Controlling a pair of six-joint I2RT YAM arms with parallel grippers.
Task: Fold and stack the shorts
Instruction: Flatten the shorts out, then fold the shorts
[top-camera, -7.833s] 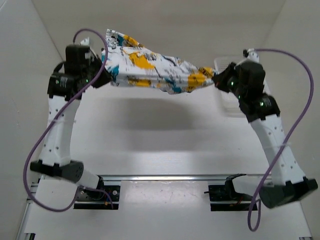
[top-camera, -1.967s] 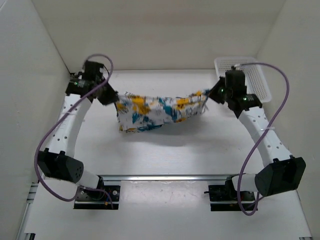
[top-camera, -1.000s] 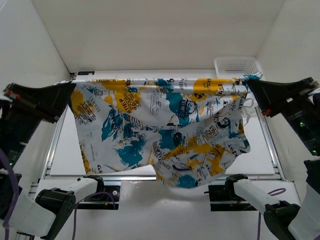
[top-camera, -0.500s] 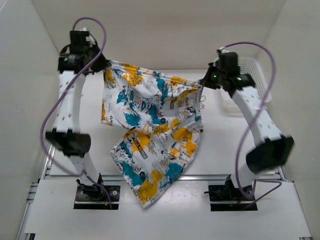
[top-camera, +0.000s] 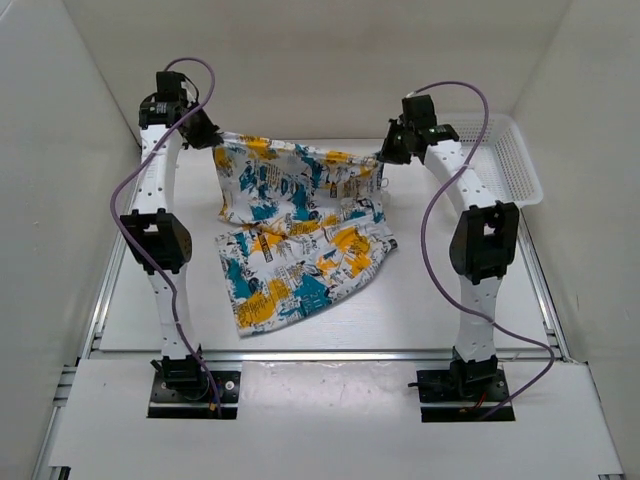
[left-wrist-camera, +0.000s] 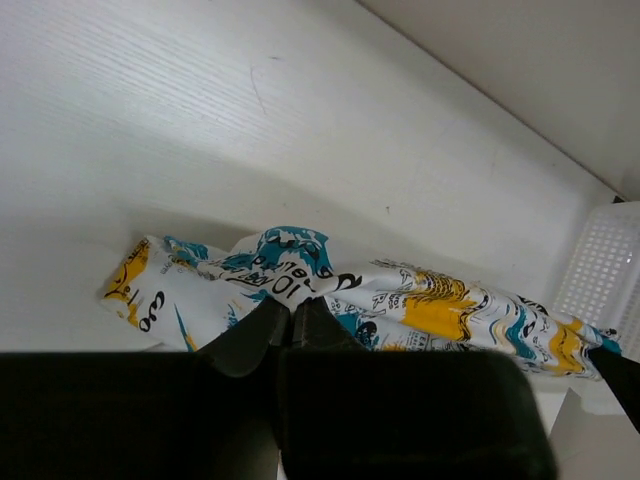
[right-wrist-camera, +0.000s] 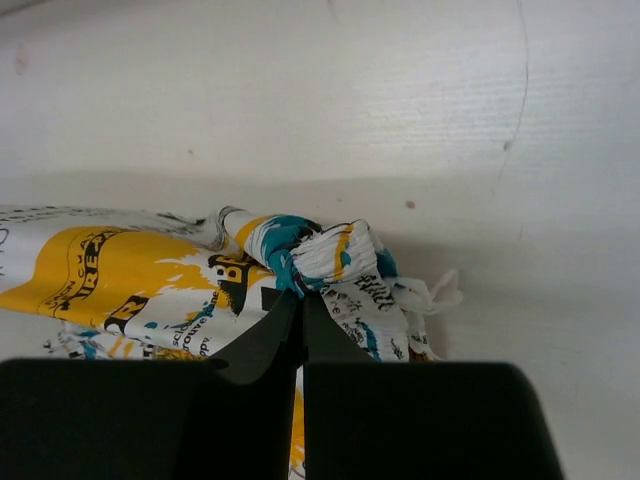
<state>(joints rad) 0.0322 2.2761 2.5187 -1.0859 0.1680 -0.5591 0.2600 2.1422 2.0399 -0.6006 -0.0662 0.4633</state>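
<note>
My left gripper moves back and down next to release its corner of the shorts by the shorts' near edge (top-camera: 253, 321), since that edge lies below it and toward my base.
The shorts (top-camera: 295, 235), white with yellow and teal patches and black lettering, hang by their upper edge between both grippers, the lower part draped on the table towards the front. My left gripper (top-camera: 213, 141) is shut on the shorts' left corner; in the left wrist view the fingertips (left-wrist-camera: 291, 312) pinch the bunched cloth (left-wrist-camera: 300, 275). My right gripper (top-camera: 381, 158) is shut on the right corner; in the right wrist view the fingertips (right-wrist-camera: 300, 300) pinch the gathered waistband (right-wrist-camera: 330, 255), with a white drawstring (right-wrist-camera: 430, 293) hanging beside it.
A white plastic mesh basket (top-camera: 505, 155) stands at the back right corner; its edge shows in the left wrist view (left-wrist-camera: 605, 275). White walls enclose the table on the left, back and right. Purple cables loop off both arms.
Both grippers have moved the held shorts back and down towards the far side; the cloth's lower part has gone from hanging past the front rail to lying on the table.
</note>
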